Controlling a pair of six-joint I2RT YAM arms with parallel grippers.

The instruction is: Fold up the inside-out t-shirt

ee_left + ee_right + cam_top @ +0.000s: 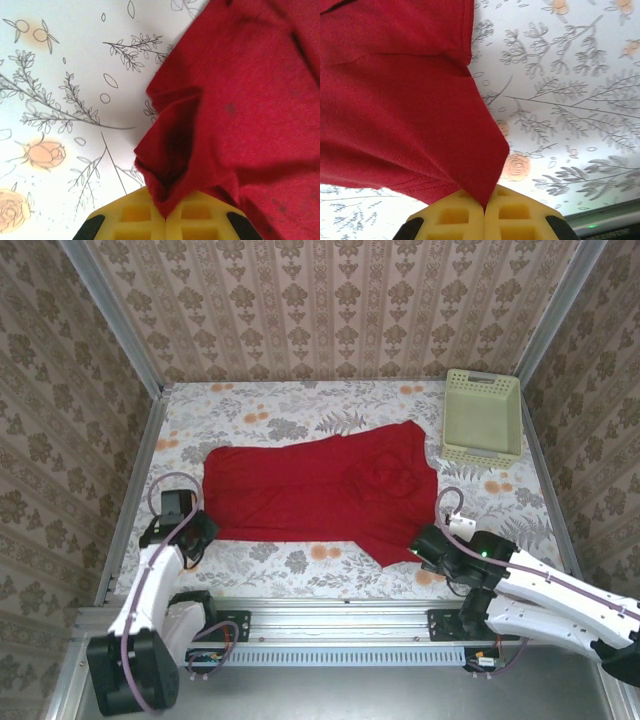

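The left gripper should next carry the pinched edge outward toward the far corner of the cloth (221, 453) and then let it go, since the near side of the t-shirt (320, 490) still has to be folded over.
The inside-out t-shirt (320, 490) is bright red cloth spread across the middle of the flowered table. My left gripper (200, 530) sits at the cloth's near-left corner. In the left wrist view its yellow jaws are pressed together on a bunched edge of the t-shirt (225, 100), the left gripper (166, 220) pinching the fabric. My right gripper (425, 545) is at the near-right corner. In the right wrist view the right gripper (485, 209) is shut on a pointed corner of the t-shirt (395, 100), which rises from the jaws.
A pale green basket (483, 417) stands at the far right of the table, just beyond the shirt. Patterned walls close in on three sides. A metal rail (330, 622) runs along the near edge between the arm bases.
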